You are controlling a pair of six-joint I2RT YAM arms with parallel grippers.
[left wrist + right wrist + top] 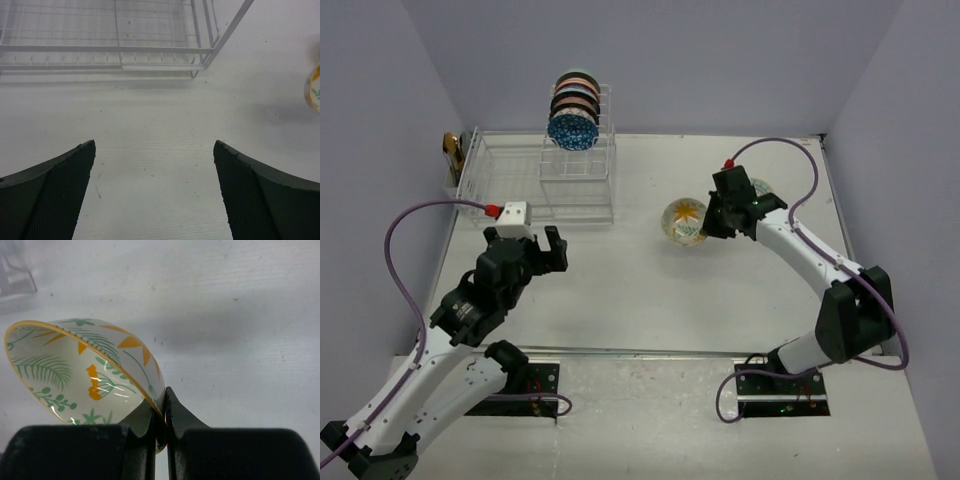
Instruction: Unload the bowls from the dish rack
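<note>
My right gripper lowers outward to the bare tabletop beside the rack next and releases the white bowl's rim there.
The white wire dish rack (505,190) stands at the far left, and its front corner shows in the left wrist view (200,50). Its narrow tower (603,150) holds several bowls on edge, a blue patterned one (572,131) in front. My right gripper (710,222) is shut on the rim of a white bowl with orange and green leaves (684,221), held tilted over mid-table; the right wrist view shows the bowl (85,370) pinched between the jaws (165,407). My left gripper (538,252) is open and empty in front of the rack, with bare table between its fingers (154,150).
A small golden-brown object (451,150) sits at the rack's far left end. A pale greenish rounded thing (761,187) lies on the table, mostly hidden behind my right wrist. Purple walls close in the table on three sides.
</note>
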